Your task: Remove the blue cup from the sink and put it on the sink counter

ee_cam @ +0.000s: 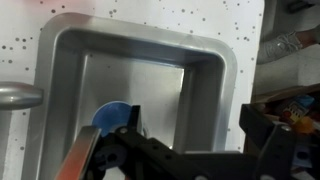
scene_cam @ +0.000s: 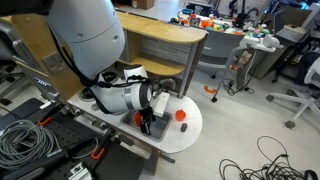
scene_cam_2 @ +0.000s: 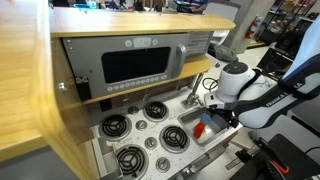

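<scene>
The robot's gripper needs to move toward the left in the wrist view and go down into the sink basin (ee_cam: 150, 60), onto the blue cup's rim (ee_cam: 127, 107), because the cup is outside the open fingers.
In the wrist view the blue cup (ee_cam: 110, 117) lies at the near left of the metal sink basin (ee_cam: 150, 60), partly hidden behind my left finger. My gripper (ee_cam: 193, 120) is open and empty. It hangs just over the basin, with the cup beside the left finger and not between the jaws. The white speckled sink counter (ee_cam: 160, 12) surrounds the basin. In both exterior views my gripper (scene_cam: 147, 121) (scene_cam_2: 216, 118) points down into the sink (scene_cam_2: 192, 122) of the toy kitchen. The cup itself is easy to make out in the second one, next to a red object in the sink.
A metal faucet (ee_cam: 14, 97) reaches in from the left of the basin. A small orange-red object (scene_cam: 181, 115) sits on the round counter edge near the sink. Stove burners (scene_cam_2: 130, 125) and a microwave (scene_cam_2: 135, 62) lie beside the sink. Cables (scene_cam: 25, 140) lie on the floor.
</scene>
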### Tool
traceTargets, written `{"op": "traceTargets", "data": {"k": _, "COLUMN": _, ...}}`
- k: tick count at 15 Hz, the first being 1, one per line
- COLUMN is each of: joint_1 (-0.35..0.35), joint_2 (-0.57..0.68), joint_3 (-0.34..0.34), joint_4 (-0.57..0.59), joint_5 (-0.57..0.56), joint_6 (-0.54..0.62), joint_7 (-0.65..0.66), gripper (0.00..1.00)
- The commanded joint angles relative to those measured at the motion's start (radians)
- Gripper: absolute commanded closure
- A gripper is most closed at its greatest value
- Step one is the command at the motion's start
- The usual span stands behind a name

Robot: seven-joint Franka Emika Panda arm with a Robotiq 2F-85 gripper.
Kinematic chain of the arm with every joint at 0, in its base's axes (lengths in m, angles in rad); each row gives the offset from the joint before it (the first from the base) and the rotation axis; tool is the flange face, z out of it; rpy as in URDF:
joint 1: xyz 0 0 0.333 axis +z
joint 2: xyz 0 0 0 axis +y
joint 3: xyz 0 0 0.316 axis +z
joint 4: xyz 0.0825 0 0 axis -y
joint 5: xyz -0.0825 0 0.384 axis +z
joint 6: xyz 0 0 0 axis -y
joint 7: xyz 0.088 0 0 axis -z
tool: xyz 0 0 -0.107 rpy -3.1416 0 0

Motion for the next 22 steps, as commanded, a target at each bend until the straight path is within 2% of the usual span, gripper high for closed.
{"op": "traceTargets", "data": {"k": 1, "joint_1": 0.008, "joint_2": 0.058, "joint_3": -0.005, "joint_4": 0.056, "joint_5": -0.002, "joint_6": 0.032, "joint_7": 0.014, "gripper": 0.0}}
{"op": "traceTargets", "data": {"k": 9, "joint_1": 0.025, "joint_2": 0.109, "joint_3": -0.008, "joint_4": 0.106, "joint_5": 0.002, "joint_6": 0.057, "joint_7": 0.042, "gripper": 0.0}}
{"op": "traceTargets", "data": {"k": 10, "joint_1": 0.028, "joint_2": 0.116, "joint_3": -0.01, "joint_4": 0.112, "joint_5": 0.005, "joint_6": 0.054, "joint_7": 0.052, "gripper": 0.25}}
{"op": "traceTargets", "data": {"k": 11, "joint_1": 0.03, "joint_2": 0.122, "joint_3": -0.012, "joint_4": 0.119, "joint_5": 0.004, "joint_6": 0.054, "joint_7": 0.06, "gripper": 0.26}}
{"op": "traceTargets", "data": {"k": 18, "joint_1": 0.027, "joint_2": 0.137, "joint_3": -0.021, "joint_4": 0.153, "joint_5": 0.007, "joint_6": 0.038, "joint_7": 0.107, "gripper": 0.8}}
{"op": "traceTargets", "data": {"k": 20, "joint_1": 0.033, "joint_2": 0.125, "joint_3": -0.035, "joint_4": 0.152, "joint_5": 0.02, "joint_6": 0.037, "joint_7": 0.159, "gripper": 0.95}}
{"op": "traceTargets", "data": {"k": 22, "joint_1": 0.037, "joint_2": 0.096, "joint_3": -0.048, "joint_4": 0.12, "joint_5": 0.047, "joint_6": 0.051, "joint_7": 0.267, "gripper": 1.0}}
